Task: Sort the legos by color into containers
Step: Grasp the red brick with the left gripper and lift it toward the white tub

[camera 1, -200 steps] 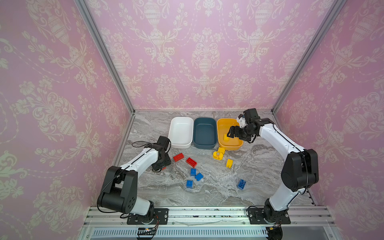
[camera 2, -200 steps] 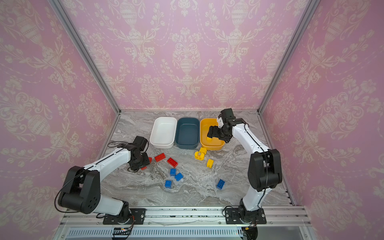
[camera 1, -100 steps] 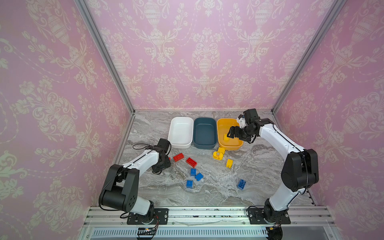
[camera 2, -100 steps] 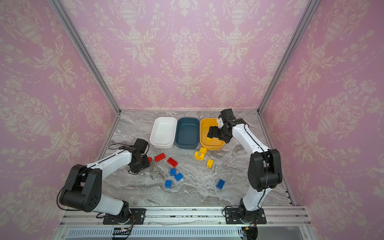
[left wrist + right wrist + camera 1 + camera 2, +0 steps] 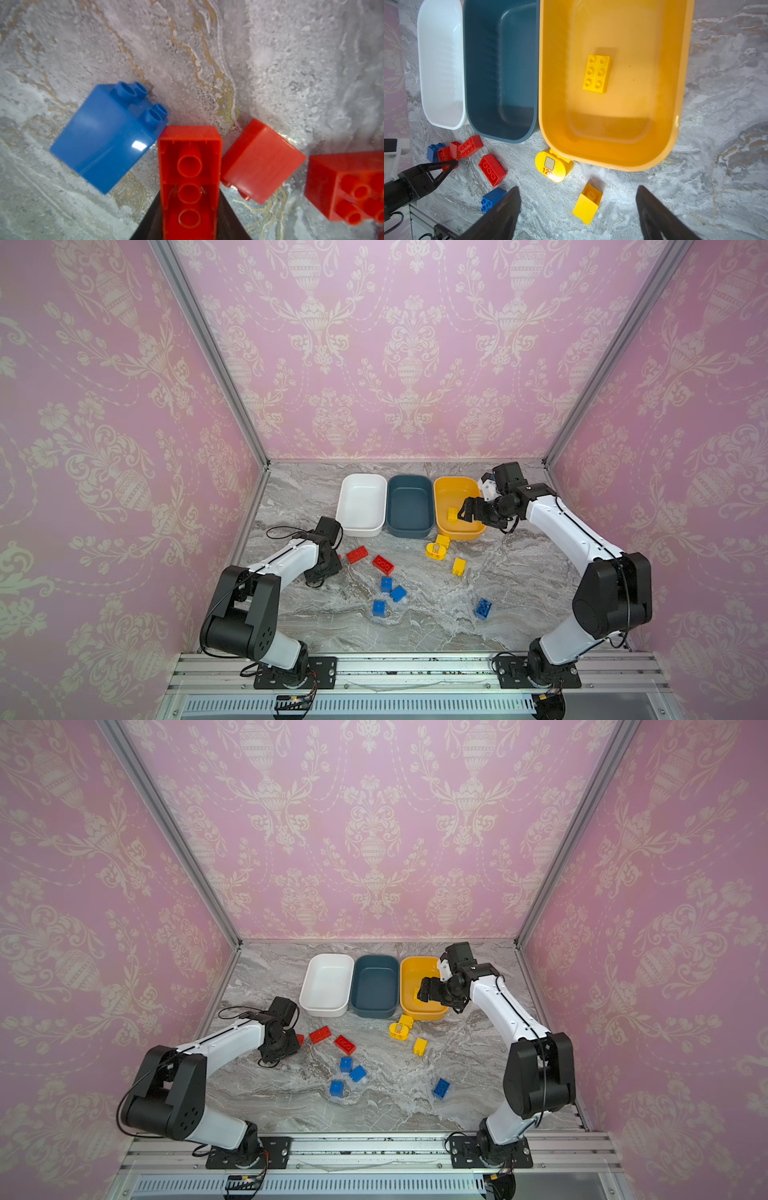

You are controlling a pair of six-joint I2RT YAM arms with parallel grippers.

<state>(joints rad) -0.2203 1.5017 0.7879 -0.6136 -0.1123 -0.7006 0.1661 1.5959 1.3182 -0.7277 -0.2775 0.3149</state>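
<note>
I next lift my left gripper with the red brick and move it outward over the white tub (image 5: 360, 506), which is empty, to release it there.
My left gripper (image 5: 189, 207) is shut on a red brick (image 5: 189, 166) low at the table's left; its hollow underside faces the wrist camera. In a top view the left gripper (image 5: 328, 568) covers it. A blue brick (image 5: 108, 137) and a red brick (image 5: 261, 160) lie beside the held one. My right gripper (image 5: 578, 188) hangs open and empty over the front of the yellow tub (image 5: 457, 489), which holds one yellow brick (image 5: 597, 73). The white tub (image 5: 360, 506) and teal tub (image 5: 409, 506) are empty.
Loose on the marble: two red bricks (image 5: 357, 554) (image 5: 383, 564), three blue bricks around (image 5: 386, 584), a lone blue brick (image 5: 483, 608), a rounded yellow piece (image 5: 435, 549) against the yellow tub's front, and a yellow brick (image 5: 458, 566). Pink walls close three sides.
My left jaws have closed onto the red brick. The right arm has moved a little to the right and toward the front, open over the yellow tub.
</note>
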